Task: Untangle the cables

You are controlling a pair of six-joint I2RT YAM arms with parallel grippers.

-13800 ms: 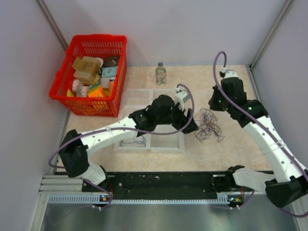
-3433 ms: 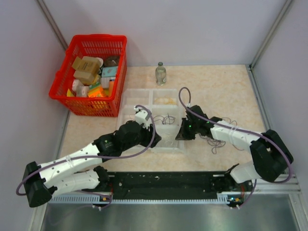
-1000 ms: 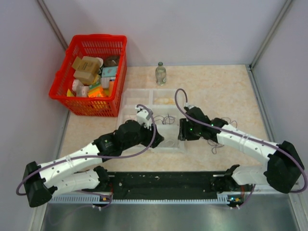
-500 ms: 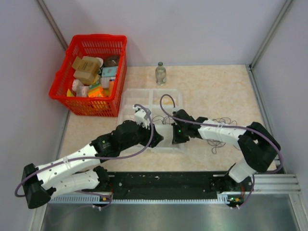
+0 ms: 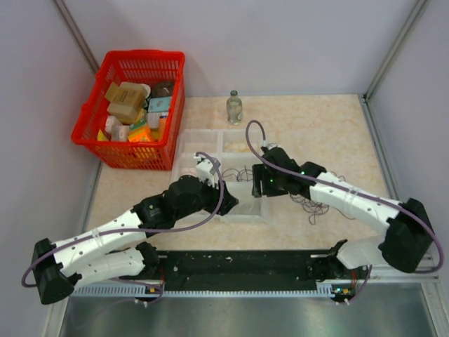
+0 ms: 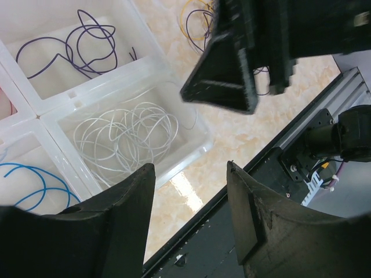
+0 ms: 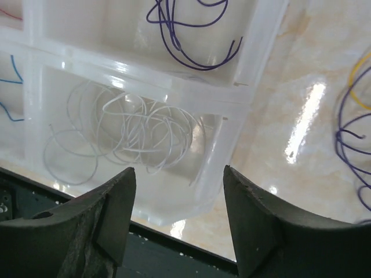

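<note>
I will move my right gripper to the right in the top view and then down onto the yellow cable pieces (image 7: 355,83), which are among purple loops outside the tray.
The cables (image 5: 313,198), a loose bunch of thin purple loops with a yellow strand, lie on the table right of the clear divided tray (image 5: 200,144); the right wrist view catches their edge (image 7: 355,136). My right gripper (image 5: 261,186) hangs open and empty (image 7: 178,171) over the tray's near right corner. Below it a coil of white wire (image 7: 133,130) lies in the near compartment, and a purple wire (image 7: 185,40) in the one behind. My left gripper (image 5: 230,202) is open and empty (image 6: 188,174) above the tray's front edge, close beside the right one.
A blue wire (image 6: 23,179) lies in the tray's near left compartment. A red basket (image 5: 144,55) full of boxes stands at the back left. A small glass bottle (image 5: 234,107) stands behind the tray. The black base rail (image 5: 238,270) runs along the near edge.
My right gripper swung left over the tray's near compartment, then drew back slightly to the right and farther. Its jaws went from shut to partly open. The left arm also moved left.
</note>
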